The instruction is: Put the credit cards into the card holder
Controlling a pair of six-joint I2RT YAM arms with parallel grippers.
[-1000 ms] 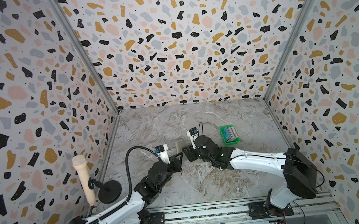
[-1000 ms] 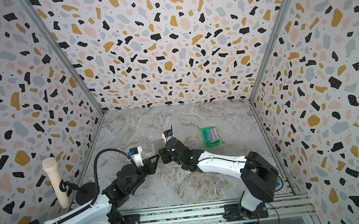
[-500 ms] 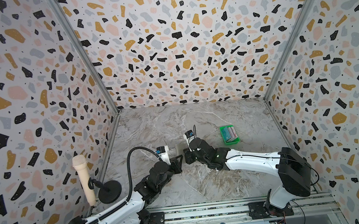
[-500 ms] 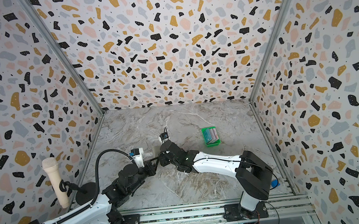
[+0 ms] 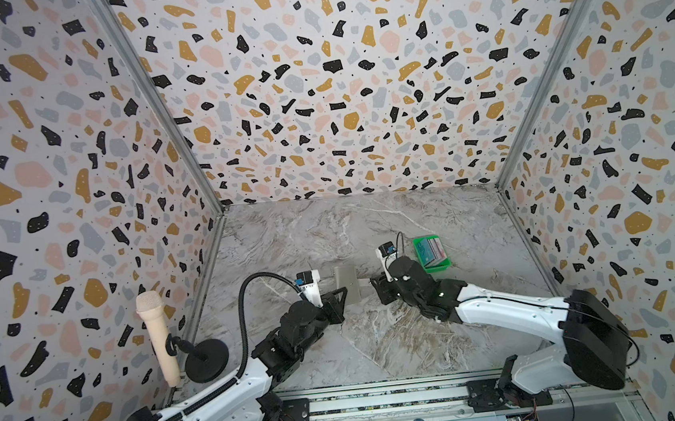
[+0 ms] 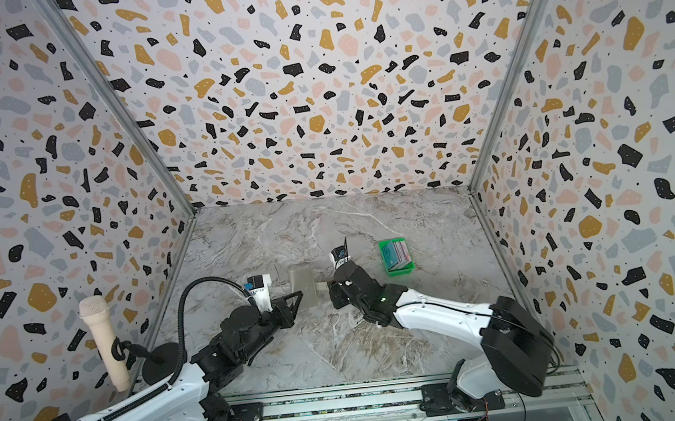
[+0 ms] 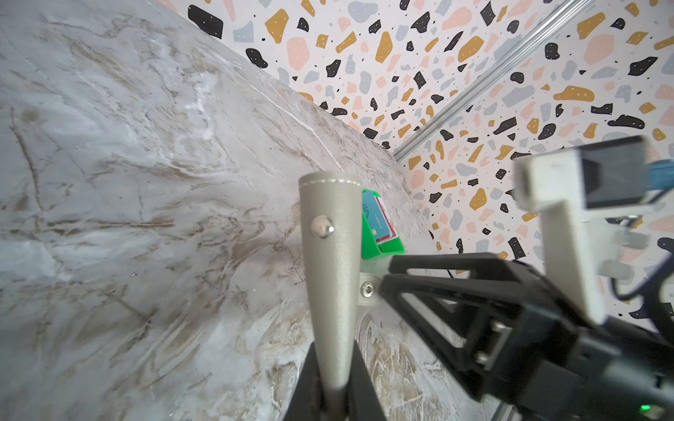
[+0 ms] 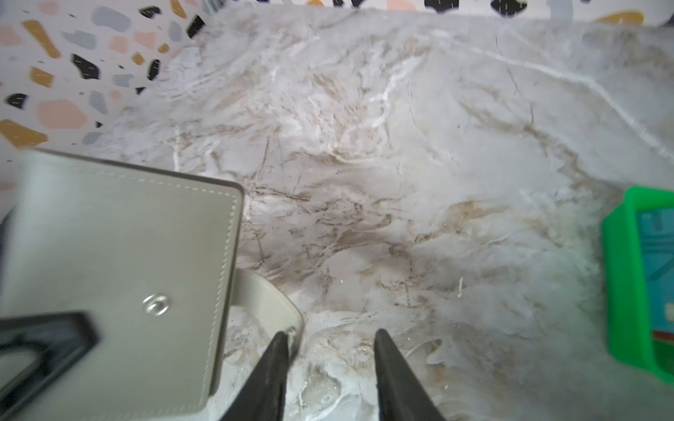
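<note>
The card holder stays raised only by this grip, so next my left gripper will move down and back to the bare near marble floor to release it.
The grey-taupe card holder [image 5: 346, 281] [image 6: 303, 287] stands on edge, folded, above the marble floor. My left gripper [image 5: 341, 298] [image 7: 335, 368] is shut on its lower edge. The holder's snap strap [image 8: 262, 295] [image 7: 366, 289] hangs loose off the holder's [image 8: 120, 273] side. My right gripper [image 5: 375, 285] [image 8: 330, 332] is open just right of the holder, one fingertip [image 8: 282, 339] touching the strap's end and nothing between the jaws. The credit cards [image 5: 433, 251] [image 6: 397, 254] [image 7: 377, 218] stand stacked in a green tray further right.
The green tray [image 5: 437, 268] [image 6: 399, 272] [image 8: 620, 273] sits just behind my right wrist. A beige microphone [image 5: 157, 335] on a black stand is by the left wall. Terrazzo-patterned walls close three sides.
My right gripper has drawn back to the right from the card holder and its jaws have opened. The left gripper keeps hold of the holder in the same place.
</note>
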